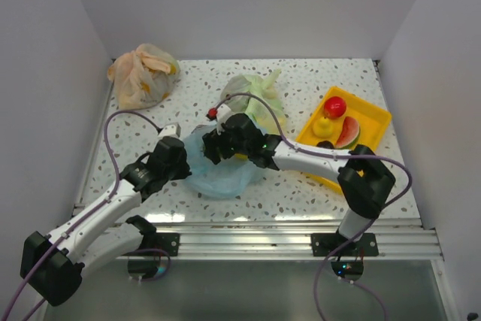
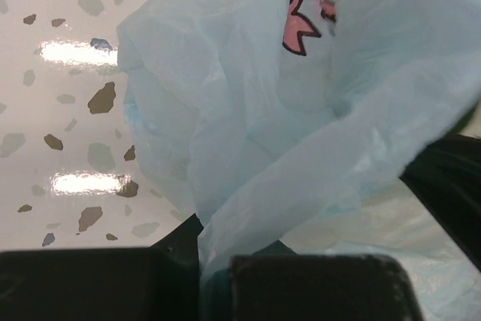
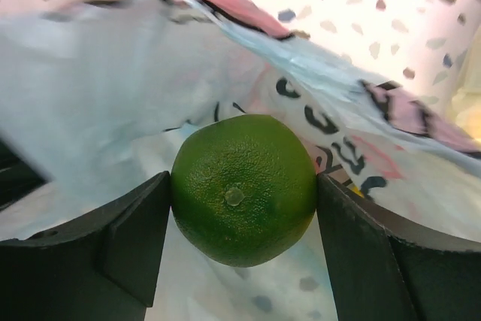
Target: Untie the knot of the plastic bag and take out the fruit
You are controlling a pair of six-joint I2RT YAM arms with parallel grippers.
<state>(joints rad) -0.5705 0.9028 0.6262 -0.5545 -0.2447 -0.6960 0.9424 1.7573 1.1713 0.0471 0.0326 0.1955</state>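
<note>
Other fruit lies over in the yellow tray, so I need to move my right gripper up out of the bag next, to the right in the top view and down over that tray.
The light blue plastic bag [image 1: 222,178] lies crumpled at the table's middle front, between my two grippers. My left gripper [image 2: 214,276] is shut on a fold of the plastic bag [image 2: 301,133], just under its pink-and-white printed patch [image 2: 304,13]. My right gripper [image 3: 242,195] is inside the bag's mouth, both fingers pressed against a green round fruit [image 3: 242,189], with the bag's film [image 3: 113,88] around it. In the top view the right gripper [image 1: 215,145] sits over the bag, beside the left gripper [image 1: 185,157]. No knot shows in any view.
A yellow tray [image 1: 370,105] at the right holds a red apple [image 1: 335,106], a yellow pear [image 1: 324,127] and a watermelon slice [image 1: 347,134]. A pale green bag [image 1: 259,99] lies just behind the blue one. An orange bag [image 1: 143,74] sits at the back left.
</note>
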